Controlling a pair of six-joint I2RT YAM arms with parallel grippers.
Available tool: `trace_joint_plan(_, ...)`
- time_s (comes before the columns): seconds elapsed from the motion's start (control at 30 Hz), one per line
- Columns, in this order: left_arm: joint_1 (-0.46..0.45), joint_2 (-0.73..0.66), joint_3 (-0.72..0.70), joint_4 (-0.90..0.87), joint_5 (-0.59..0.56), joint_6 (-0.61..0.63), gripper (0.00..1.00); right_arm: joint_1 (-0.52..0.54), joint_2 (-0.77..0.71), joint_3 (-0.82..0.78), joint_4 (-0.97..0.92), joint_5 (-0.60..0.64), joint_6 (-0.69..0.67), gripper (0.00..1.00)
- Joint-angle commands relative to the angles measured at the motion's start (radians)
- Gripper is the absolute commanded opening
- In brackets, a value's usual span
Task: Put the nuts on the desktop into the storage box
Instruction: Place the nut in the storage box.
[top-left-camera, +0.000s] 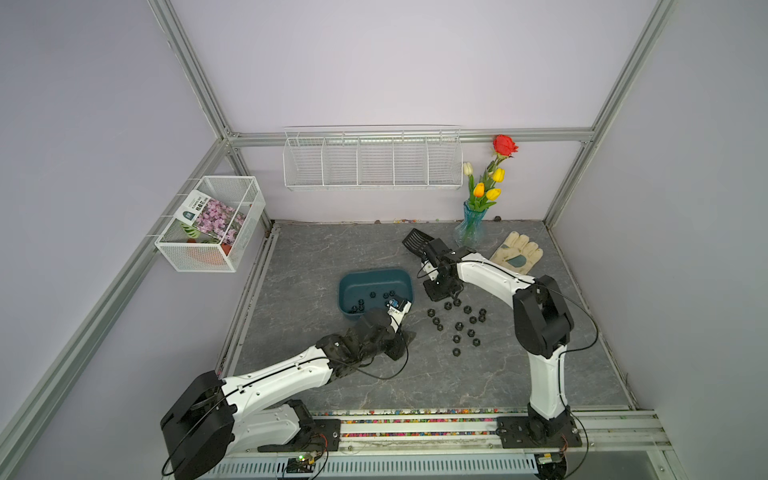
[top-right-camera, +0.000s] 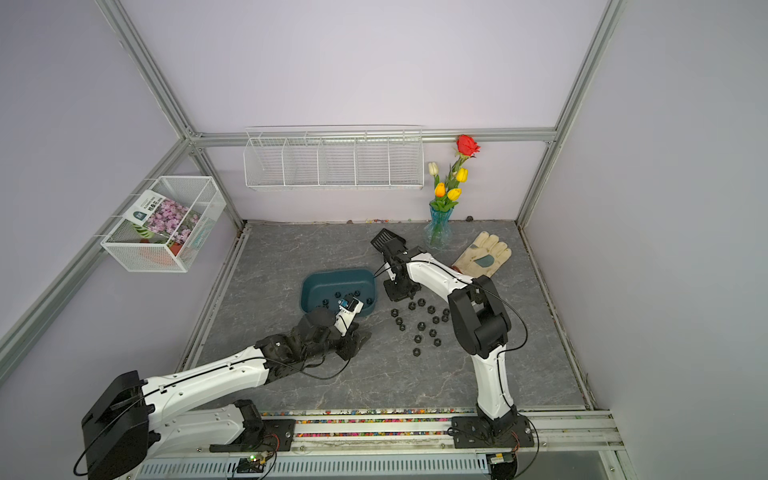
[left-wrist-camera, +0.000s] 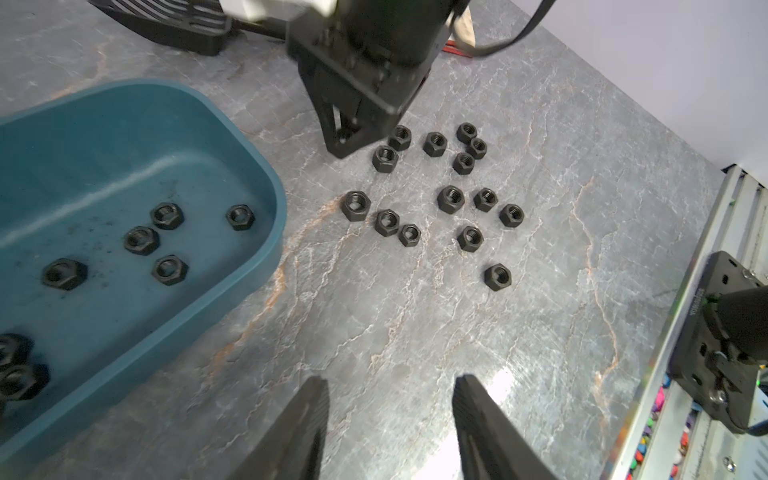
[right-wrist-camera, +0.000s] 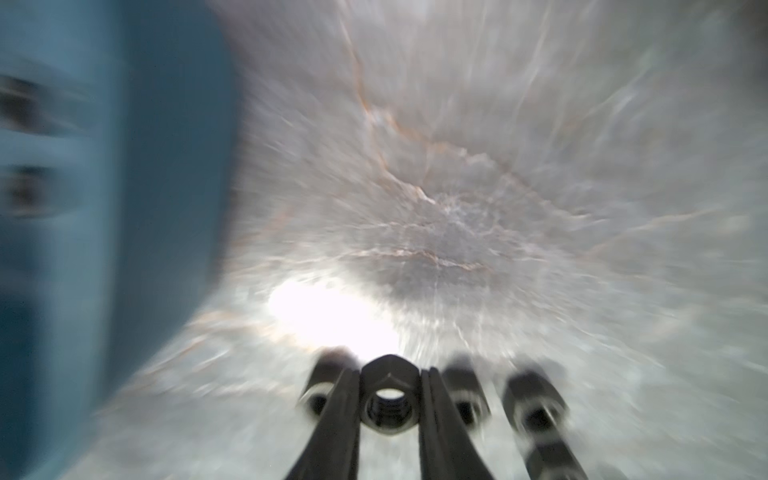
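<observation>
My right gripper will lift across the box's rim, go down inside and release the nut, because the box's end by the scattered nuts is beside the gripper, behind a teal side.
Several black nuts lie scattered on the grey desktop, right of the teal storage box. Several more nuts rest inside the box. My right gripper is shut on one nut, held upright between the fingers, with other nuts blurred beside it. In both top views it sits at the far edge of the scatter, just right of the box. My left gripper hangs open over bare desktop by the box's near right corner, holding nothing.
A black slotted scoop lies behind the right wrist. A pale glove and a blue vase of flowers stand at the back right. White wire baskets hang on the walls. A metal rail runs along the front.
</observation>
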Motion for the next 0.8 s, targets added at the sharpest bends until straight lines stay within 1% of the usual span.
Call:
trace_joint_plan(0.0, -0.004, -0.023, -0.023, -0.003, -0.056, 0.011, 0.54, 0.038, -0.082, 0.076, -0.062, -0.001, -0.035, 0.08)
trace_joint_plan(0.2, -0.004, -0.032, -0.037, -0.006, -0.149, -0.037, 0.54, 0.079, -0.061, 0.195, -0.09, -0.088, -0.046, 0.08)
trace_joint_plan(0.3, -0.004, -0.031, -0.038, -0.008, -0.173, -0.051, 0.54, 0.097, -0.005, 0.272, -0.118, -0.11, -0.048, 0.08)
trace_joint_plan(0.53, -0.004, -0.059, -0.06, -0.013, -0.233, -0.076, 0.54, 0.135, 0.18, 0.441, -0.177, -0.144, -0.059, 0.08)
trace_joint_plan(0.77, -0.004, -0.104, -0.084, -0.03, -0.271, -0.083, 0.54, 0.138, 0.286, 0.498, -0.168, -0.172, -0.048, 0.08)
